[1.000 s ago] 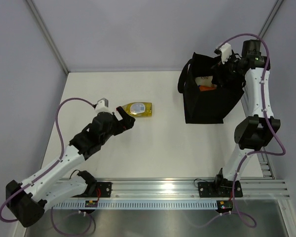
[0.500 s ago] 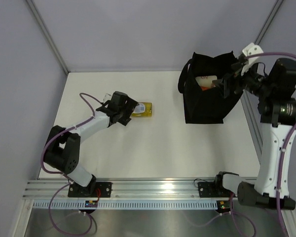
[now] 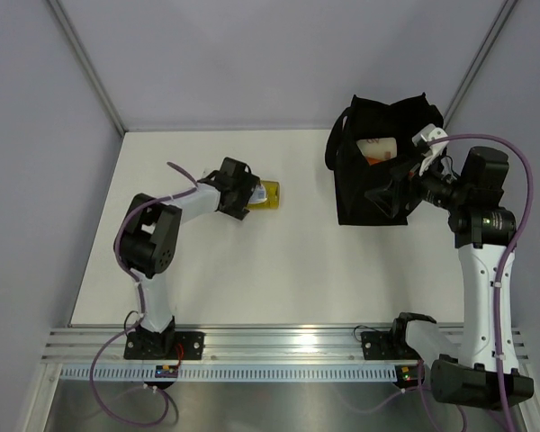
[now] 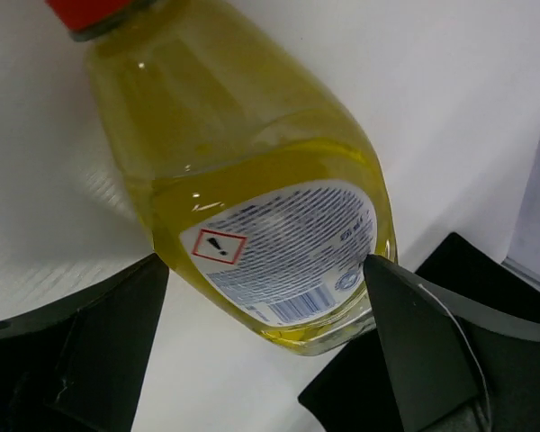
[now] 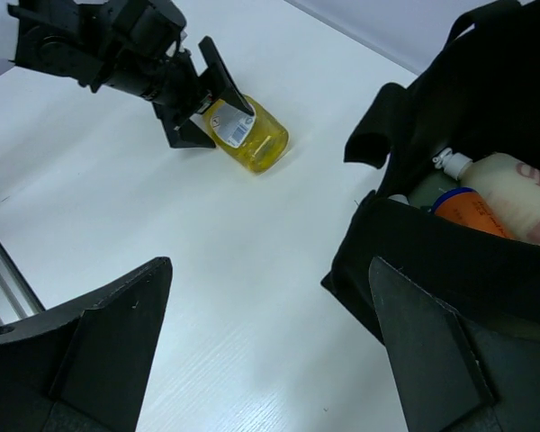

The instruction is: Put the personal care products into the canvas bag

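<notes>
The left gripper's fingers are already on both sides of the bottle, so it will move slightly outward next and then close them across the labelled body of the clear yellow bottle (image 3: 258,193) (image 4: 273,246).
The clear yellow bottle (image 3: 268,195) with a red cap (image 4: 90,11) lies on its side on the white table, and also shows in the right wrist view (image 5: 249,135). My left gripper (image 3: 249,195) is open, and its two fingers straddle the bottle's base (image 4: 288,279). The black canvas bag (image 3: 378,184) stands at the back right. Inside it lie a cream bottle (image 5: 513,184), an orange bottle with a blue cap (image 5: 481,218) and a grey-green bottle (image 5: 427,191). My right gripper (image 3: 391,186) is open and empty, just in front of the bag's near wall (image 5: 450,261). The dark red bottles are hidden.
The bag's loop handle (image 3: 335,144) hangs over its left side. Grey walls close the table (image 3: 279,270) at the back and both sides. A metal rail (image 3: 288,346) runs along the near edge.
My left gripper has reached forward and closed in around the yellow bottle's base. My right gripper has come out of the bag's mouth and moved up in front of it.
</notes>
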Available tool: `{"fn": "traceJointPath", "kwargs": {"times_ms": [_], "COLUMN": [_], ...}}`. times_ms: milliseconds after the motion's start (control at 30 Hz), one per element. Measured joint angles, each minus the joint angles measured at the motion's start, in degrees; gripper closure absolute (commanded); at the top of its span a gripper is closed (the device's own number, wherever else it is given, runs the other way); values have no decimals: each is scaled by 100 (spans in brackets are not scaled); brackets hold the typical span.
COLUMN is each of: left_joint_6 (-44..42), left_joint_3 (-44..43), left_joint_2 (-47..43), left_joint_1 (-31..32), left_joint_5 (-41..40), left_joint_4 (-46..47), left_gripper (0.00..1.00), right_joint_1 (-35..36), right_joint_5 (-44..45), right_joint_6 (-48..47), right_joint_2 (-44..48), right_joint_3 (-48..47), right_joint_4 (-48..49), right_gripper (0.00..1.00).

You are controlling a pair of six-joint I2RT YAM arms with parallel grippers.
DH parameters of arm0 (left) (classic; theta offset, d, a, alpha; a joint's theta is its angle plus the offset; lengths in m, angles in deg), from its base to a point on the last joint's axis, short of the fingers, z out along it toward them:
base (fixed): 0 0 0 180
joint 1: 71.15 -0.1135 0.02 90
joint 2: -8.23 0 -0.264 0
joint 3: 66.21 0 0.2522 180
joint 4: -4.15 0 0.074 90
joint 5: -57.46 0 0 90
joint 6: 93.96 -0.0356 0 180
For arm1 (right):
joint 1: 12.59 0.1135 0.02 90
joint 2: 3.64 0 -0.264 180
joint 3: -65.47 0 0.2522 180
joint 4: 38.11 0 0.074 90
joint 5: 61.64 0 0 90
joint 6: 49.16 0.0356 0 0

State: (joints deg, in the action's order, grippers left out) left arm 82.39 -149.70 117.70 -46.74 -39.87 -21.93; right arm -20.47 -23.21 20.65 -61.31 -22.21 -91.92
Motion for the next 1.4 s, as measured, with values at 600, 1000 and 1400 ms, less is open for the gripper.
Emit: {"fn": "traceJointPath", "kwargs": {"times_ms": [600, 1000, 1400], "left_joint_6": [94, -1276, -2594], "left_joint_3": [-2675, -2393, -1786], "left_joint_2": [1628, 1517, 1281], "left_joint_1": [-385, -643, -664], "left_joint_5": [168, 831, 2197], "left_joint_4": [-2105, -647, -33], "left_gripper": [9, 95, 100], "right_joint_1": [0, 0, 1888], "right_joint_5": [-505, -914, 42], "right_joint_6": [483, 562, -125], "right_joint_2": [404, 459, -109], "right_joint_3": [61, 50, -313], "right_joint_4": [299, 282, -557], "right_gripper": [1, 1, 1]}}
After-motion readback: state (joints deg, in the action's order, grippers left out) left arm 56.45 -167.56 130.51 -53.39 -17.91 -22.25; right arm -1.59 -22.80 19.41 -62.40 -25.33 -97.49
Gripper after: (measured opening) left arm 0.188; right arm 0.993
